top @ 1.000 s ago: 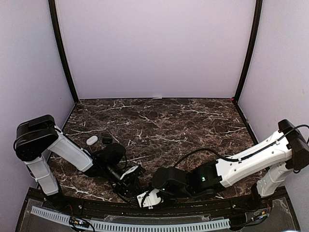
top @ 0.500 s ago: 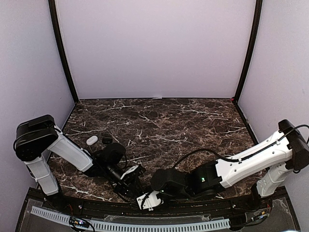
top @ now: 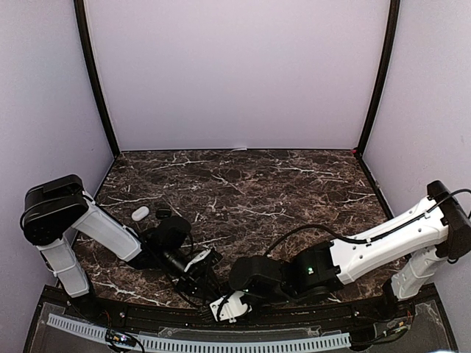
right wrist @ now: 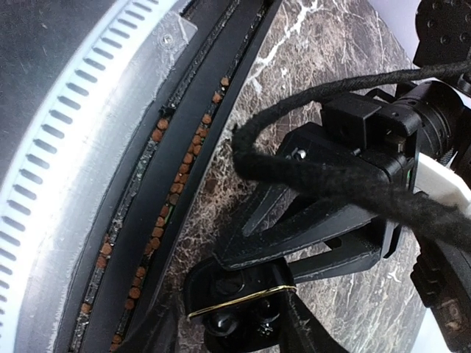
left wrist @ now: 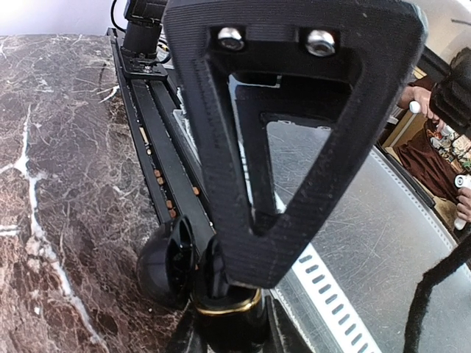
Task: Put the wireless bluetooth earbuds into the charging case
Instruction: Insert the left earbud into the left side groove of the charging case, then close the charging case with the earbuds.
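Next my left gripper moves outward from the bar, down onto the bare marble and releases the case, as the earbuds sit in its hollows.
In the right wrist view the black charging case (right wrist: 243,305), with a gold rim, lies open at the table's near edge. Glossy black earbuds (right wrist: 229,325) sit in its wells. My left gripper (left wrist: 229,283) is shut on the case (left wrist: 228,316), whose lid (left wrist: 160,263) stands up to the left. My right gripper (right wrist: 232,337) is open, one finger on each side of the case and nothing between them. From above, both grippers meet at the front centre, the left (top: 212,279) just behind the right (top: 227,300), and they hide the case.
A white oval case (top: 140,213) and a small black item (top: 163,213) lie at the left of the marble table (top: 243,184). A black rail with copper studs (right wrist: 158,220) and a slotted white strip (right wrist: 66,125) run along the near edge. A black cable (right wrist: 346,180) crosses above.
My right gripper's jaws have opened and its wrist has edged slightly toward the near edge. The left arm and the case have stayed put.
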You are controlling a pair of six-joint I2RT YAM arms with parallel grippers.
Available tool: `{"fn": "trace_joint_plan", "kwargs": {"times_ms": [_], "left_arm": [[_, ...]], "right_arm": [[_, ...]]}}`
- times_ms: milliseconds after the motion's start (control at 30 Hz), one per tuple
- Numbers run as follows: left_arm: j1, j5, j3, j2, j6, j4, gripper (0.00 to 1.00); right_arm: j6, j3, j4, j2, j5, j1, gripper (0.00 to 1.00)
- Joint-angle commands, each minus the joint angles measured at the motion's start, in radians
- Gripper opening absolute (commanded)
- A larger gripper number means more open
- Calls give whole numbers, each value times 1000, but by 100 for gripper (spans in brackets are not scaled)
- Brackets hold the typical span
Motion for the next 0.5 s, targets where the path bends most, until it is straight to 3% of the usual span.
{"fn": "trace_joint_plan", "kwargs": {"times_ms": [0,267,367,467], "left_arm": [[1,9,-3,-47,12,42,6],[1,-20,-21,-64,9,74,5],[1,-76,-52,-89,8,132,6],[2,-122,-81,-114,7,191,6]], "right_arm": [[35,-2,9,-83,-68,-22,49],[148,-43,65,-163,-174,-94,50],[252,-102,157,-212,-190,-143,42],[396,-196,289,-270,-169,-205,44]]}}
